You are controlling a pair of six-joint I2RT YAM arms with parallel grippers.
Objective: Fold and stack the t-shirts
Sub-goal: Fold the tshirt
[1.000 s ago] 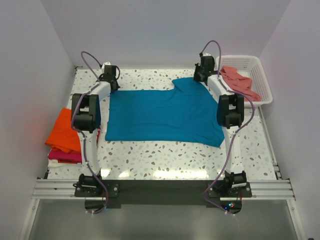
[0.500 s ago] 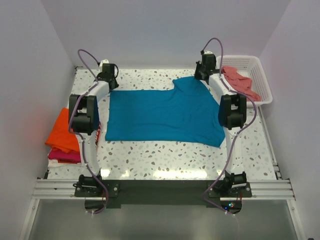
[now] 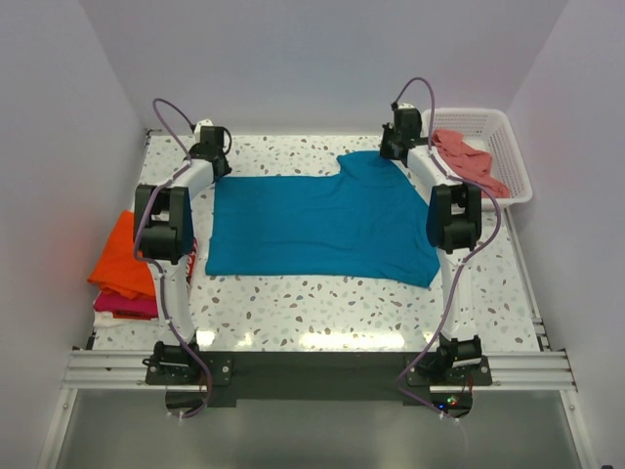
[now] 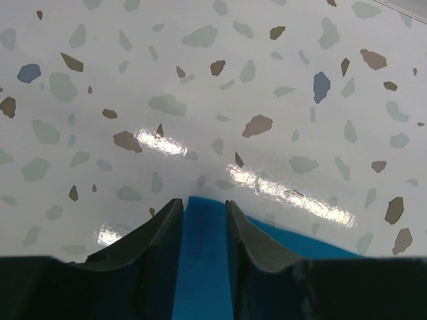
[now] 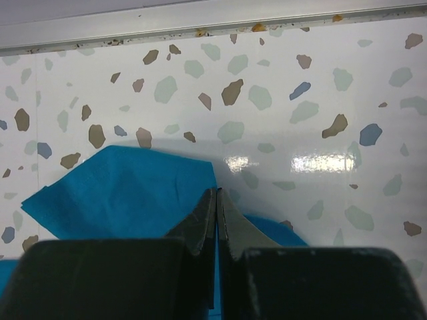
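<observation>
The left gripper's open fingers are already on both sides of the cloth at the teal-blue t-shirt's far corner, so the left gripper needs to go down slightly and close there.
The teal-blue t-shirt lies spread flat in the middle of the table. My left gripper is at its far left corner. In the left wrist view that gripper is open, its fingers straddling the corner of the teal cloth. My right gripper sits at the shirt's far right sleeve. In the right wrist view it is shut, pinching the edge of the teal cloth. At the left edge the orange t-shirt lies folded on the magenta-red one. The salmon-pink t-shirt is crumpled in the basket.
The white lattice basket stands at the back right corner. A metal rail runs along the table's far edge, close to the right gripper. Both arms reach over the shirt's side edges. Walls close in the left, right and back.
The left arm rose a little, and the right arm rose slightly. In the last half second little has moved.
</observation>
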